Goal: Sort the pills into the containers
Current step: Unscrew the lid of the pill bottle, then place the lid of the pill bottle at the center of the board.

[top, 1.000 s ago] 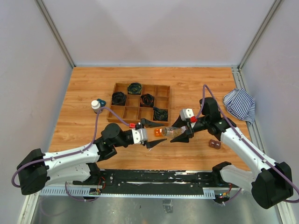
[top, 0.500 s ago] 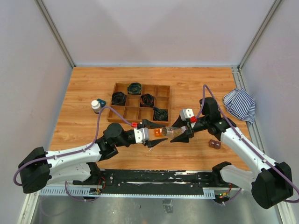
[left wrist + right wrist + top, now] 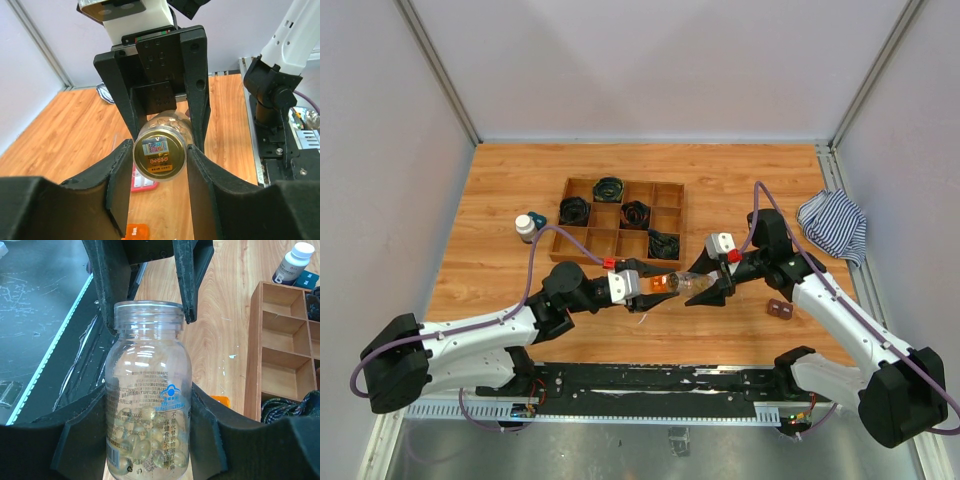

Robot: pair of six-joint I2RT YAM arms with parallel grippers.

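The vial has pills in it. My left gripper should next pull the gold cap [image 3: 160, 154] off it, tilt down, lower and release the cap on the tabletop beside the tray.
A small clear vial [image 3: 684, 283] hangs level above the table between the two arms. Pale round pills [image 3: 145, 452] lie in its lower part. My right gripper [image 3: 146, 400] is shut on the vial's body, one finger on each side. My left gripper [image 3: 160, 150] faces it and has its fingers against both sides of the vial's gold cap [image 3: 160, 154]. A white bottle with a white cap [image 3: 525, 226] stands left of the wooden tray. A flat pink box [image 3: 144, 183] lies on the table under the vial.
The wooden compartment tray [image 3: 669, 196] with black coils sits behind the grippers. An orange block [image 3: 136, 233] lies on the table below the left fingers. A striped cloth [image 3: 833, 225] is at the right edge, and a small brown item [image 3: 780, 309] lies beside the right arm.
My left gripper has moved right onto the vial's cap and its fingers have narrowed around it. The right arm and the vial have stayed still.
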